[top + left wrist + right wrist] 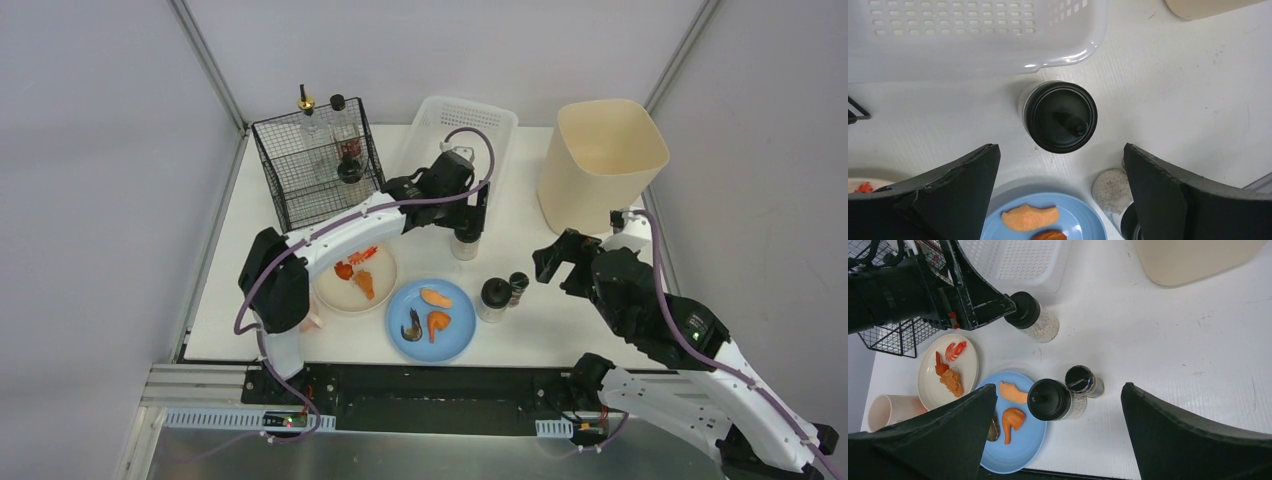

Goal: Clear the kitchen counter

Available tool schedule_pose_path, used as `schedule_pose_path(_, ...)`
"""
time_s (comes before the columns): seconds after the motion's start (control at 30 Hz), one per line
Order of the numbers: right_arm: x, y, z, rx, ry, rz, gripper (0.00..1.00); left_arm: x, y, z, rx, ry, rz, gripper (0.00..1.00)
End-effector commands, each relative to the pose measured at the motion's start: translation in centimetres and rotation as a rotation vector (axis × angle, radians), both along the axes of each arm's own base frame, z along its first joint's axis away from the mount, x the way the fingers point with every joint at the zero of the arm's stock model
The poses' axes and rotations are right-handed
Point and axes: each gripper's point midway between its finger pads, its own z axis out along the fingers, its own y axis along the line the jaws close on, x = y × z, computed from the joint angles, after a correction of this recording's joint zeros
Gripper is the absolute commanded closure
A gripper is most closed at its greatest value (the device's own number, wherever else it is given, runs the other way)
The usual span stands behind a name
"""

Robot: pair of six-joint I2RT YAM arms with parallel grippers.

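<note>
To get on either side of the shaker's black lid, my left gripper should lower its open fingers first, where both sides are empty.
The kitchen counter (570, 325) is a white tabletop. My left gripper (470, 215) hangs open over a black-lidded shaker of white grains (464, 243), which stands just in front of the white perforated basket (465, 125). In the left wrist view the shaker (1060, 116) sits ahead of the gripper (1060, 150), clear of both fingers. My right gripper (565, 262) is open and empty above the right side of the counter. In its wrist view the gripper (1058, 387) frames a second black-lidded shaker (1050, 400) and a small dark shaker (1083, 381).
A blue plate (455, 345) with food pieces lies at the front, and a cream plate (335, 295) with shrimp lies to its left. A pink cup (312, 322) lies by the left arm. A wire basket (315, 165) holds bottles. A beige bin (600, 160) stands back right.
</note>
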Motion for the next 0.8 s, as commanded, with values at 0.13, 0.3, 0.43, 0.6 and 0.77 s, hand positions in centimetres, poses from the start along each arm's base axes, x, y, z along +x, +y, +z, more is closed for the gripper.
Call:
schedule_pose_path(0.13, -0.3, 0.4, -0.1, 0.021, 0.009, 0.022, 0.01, 0.9, -1.1, 0.9, 0.138, -0.046, -0.014, 0.01)
schedule_pose_path(0.3, -0.4, 0.6, -0.1, 0.025, 0.007, 0.038, 0.01, 1.1, -1.5, -0.1, 0.197, -0.031, -0.019, 0.01)
schedule_pose_path(0.43, -0.4, 0.7, -0.1, 0.028, 0.006, 0.044, 0.01, 1.4, -1.6, -1.1, 0.246, -0.016, -0.016, 0.01)
schedule_pose_path(0.6, -0.4, 0.9, -0.4, 0.032, 0.01, 0.053, 0.01, 1.5, -1.7, -2.2, 0.278, 0.001, -0.015, 0.01)
schedule_pose_path(0.77, -0.5, 0.9, -0.5, 0.032, 0.008, 0.054, 0.01, 1.6, -1.7, -2.8, 0.294, 0.006, -0.011, 0.01)
